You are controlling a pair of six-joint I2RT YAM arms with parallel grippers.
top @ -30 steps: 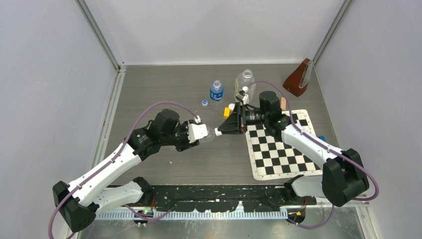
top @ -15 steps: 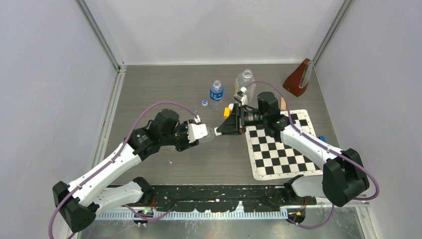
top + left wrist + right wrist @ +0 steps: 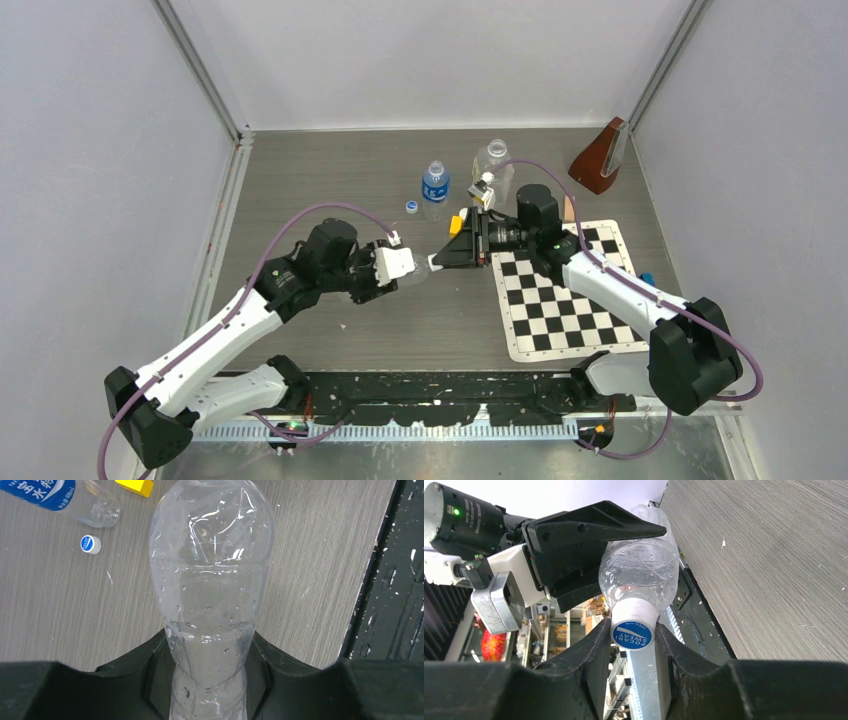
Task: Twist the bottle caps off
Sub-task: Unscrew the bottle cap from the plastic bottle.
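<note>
The bottle cap [image 3: 436,263] [image 3: 633,630] still sits on the bottle's neck. Next, my right gripper should turn about the bottle's long axis with the cap between its fingers, then release the cap.
A slim unlabelled clear bottle [image 3: 212,580] hangs level above the table, its body clamped in my left gripper [image 3: 210,650], which is shut on it. Its neck points right, toward my right arm. The bottle cap [image 3: 633,630], white with a blue printed top, sits between the fingers of my right gripper [image 3: 633,637]; both jaws press against its sides. From above, the two grippers meet nose to nose, the left gripper [image 3: 400,272] and the right gripper [image 3: 440,262], with the cap [image 3: 436,263] between them.
A blue-labelled bottle [image 3: 434,188] stands behind, a loose cap [image 3: 411,207] beside it. A wider bottle [image 3: 493,165] stands further right. A yellow block [image 3: 456,225] lies near my right wrist. A checkered mat [image 3: 570,300] covers the right side, and a brown wedge-shaped object [image 3: 600,158] stands at the back.
My right gripper's jaws have closed in on the cap, and its wrist has edged slightly left. The left arm and the bottle have stayed put.
</note>
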